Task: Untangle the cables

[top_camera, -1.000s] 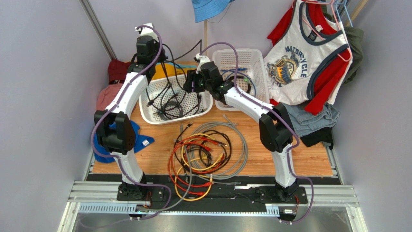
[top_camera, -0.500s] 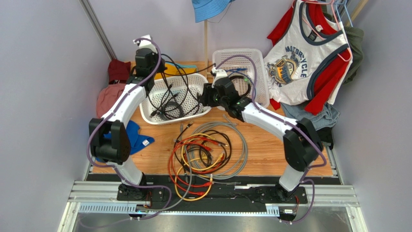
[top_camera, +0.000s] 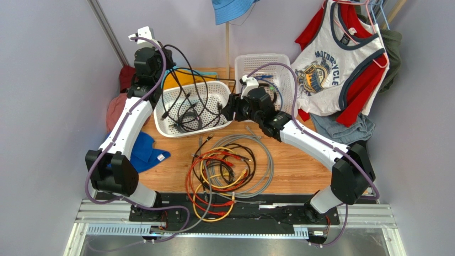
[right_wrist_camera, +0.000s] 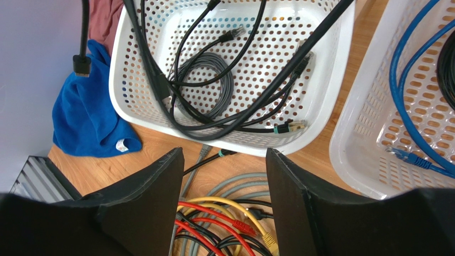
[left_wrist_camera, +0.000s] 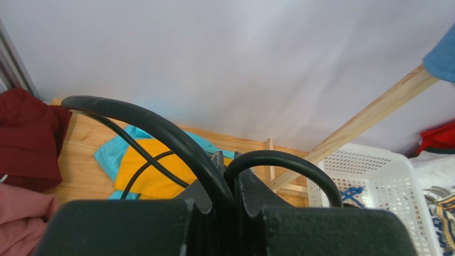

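My left gripper should go down next, to its right in the top view, to the far side of the basket, where the cable hangs, and let go of it there.
The cables lie in three lots. A tangle of red, orange, yellow, black and grey cords point(top_camera: 224, 170) lies on the wooden table, and it also shows under my right fingers in the right wrist view point(right_wrist_camera: 229, 221). Black and grey cords point(right_wrist_camera: 213, 90) lie in the left white basket point(top_camera: 213, 88). My left gripper point(top_camera: 160, 56) is raised at the back left and shut on a thick black cable point(left_wrist_camera: 160, 125) that loops down into that basket. My right gripper point(right_wrist_camera: 224, 176) is open and empty, and hovers over the basket's near rim point(top_camera: 228, 111).
A second white basket point(top_camera: 283, 66) at the back right holds a blue cable point(right_wrist_camera: 400, 90) and a black coil. A blue cloth point(top_camera: 144, 152) lies left of the tangle, and red and pink cloths at the far left. Shirts hang at the right wall. An orange and teal cloth point(left_wrist_camera: 144, 176) lies behind the left basket.
My left gripper has moved left and higher with the black cable, drawing its loops up out of the basket. My right gripper has swung right and nearer, from over the basket to its near rim.
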